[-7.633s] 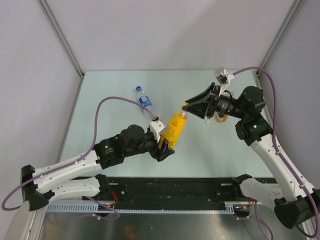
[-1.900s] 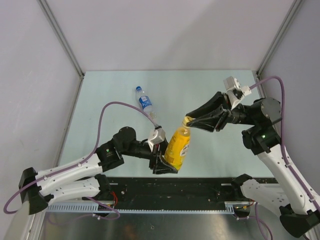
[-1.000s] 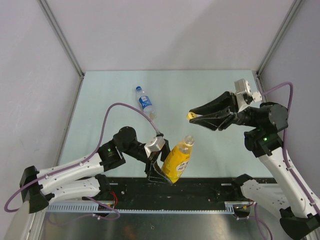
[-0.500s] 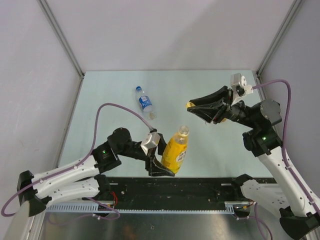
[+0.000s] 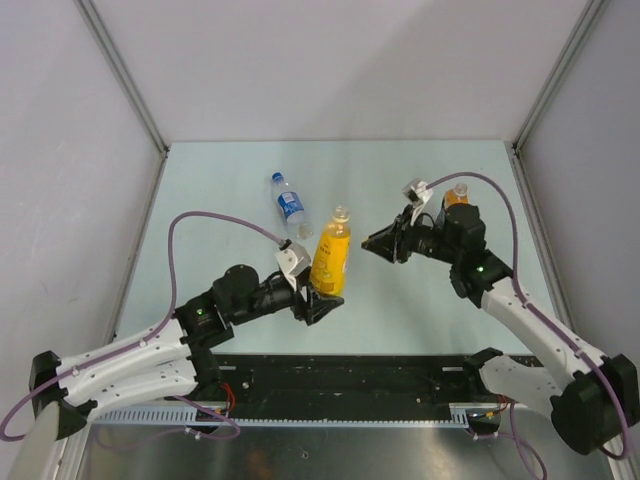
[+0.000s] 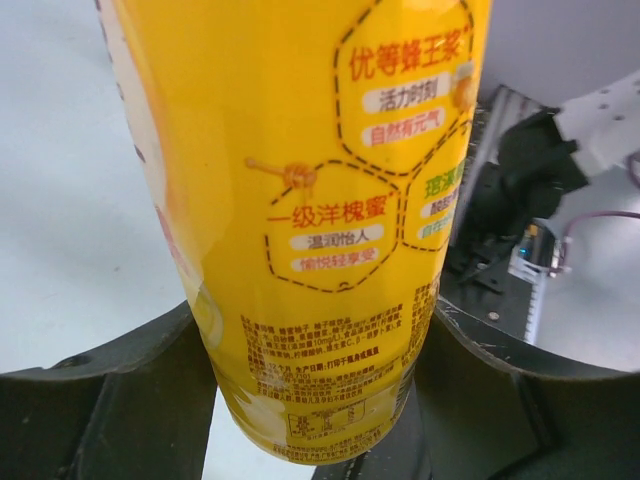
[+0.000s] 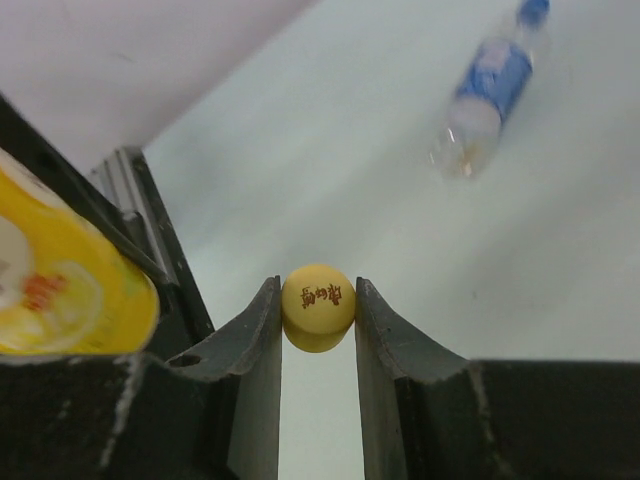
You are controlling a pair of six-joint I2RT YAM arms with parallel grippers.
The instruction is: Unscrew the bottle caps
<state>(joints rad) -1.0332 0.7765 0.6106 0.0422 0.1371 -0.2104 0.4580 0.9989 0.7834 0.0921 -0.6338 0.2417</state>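
Note:
The neck of the yellow bottle is already bare, so next I should bring my right gripper down, with its fingers tipping downward, and release the small yellow cap (image 7: 318, 305) on the open tabletop beside the bottle.
My left gripper (image 5: 316, 297) is shut on the lower body of the yellow bottle (image 5: 330, 260), which stands nearly upright with a bare neck. In the left wrist view the yellow bottle (image 6: 320, 200) fills the frame between the left gripper's (image 6: 315, 385) dark fingers. My right gripper (image 7: 318, 300) is shut on the small yellow cap (image 7: 318, 305), off the bottle. From above, the right gripper (image 5: 369, 243) is just right of the bottle's top. A clear bottle with a blue label (image 5: 288, 205) lies on the table, its blue cap (image 5: 275, 178) on. An orange bottle (image 5: 456, 195) stands behind the right arm.
The pale green table (image 5: 200, 220) is enclosed by grey walls with metal posts at the back corners. A black rail (image 5: 350, 375) runs along the near edge between the arm bases. The clear bottle (image 7: 490, 85) shows at the top right of the right wrist view.
The right gripper has swung down and left with the yellow cap, uncovering the orange bottle behind it. The left gripper has set the yellow bottle more upright.

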